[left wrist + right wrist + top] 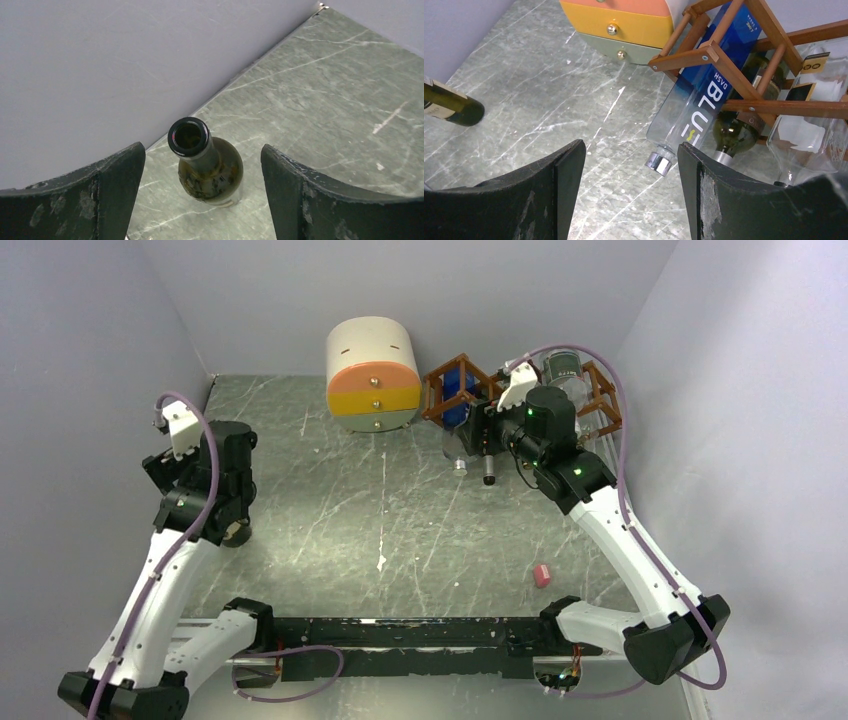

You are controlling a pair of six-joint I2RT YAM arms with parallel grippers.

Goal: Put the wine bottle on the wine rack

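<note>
The rimmed top of the bottle's neck (190, 141) stands below my left gripper, between its spread fingers, so next my left gripper needs to bring the fingers down around it and close them.
The wine bottle (212, 172) is dark green, open-mouthed, and stands upright on the table near the left wall. My left gripper (202, 152) is open above it, with one finger on each side of the neck and not touching it. From above, the left gripper (186, 468) hides most of the bottle. The bottle's labelled lower part shows in the right wrist view (451, 106). The reddish-brown wine rack (724, 60) holds a blue bottle (704, 100), a dark green bottle (736, 132) and a clear bottle (809, 135). My right gripper (631, 152) is open and empty just before the rack (438, 390).
A cream-and-orange drawer cabinet (372, 375) stands at the back, left of the rack. A small pink object (542, 575) lies near the right arm. Grey walls close in on the left, back and right of the marble table (330, 520).
</note>
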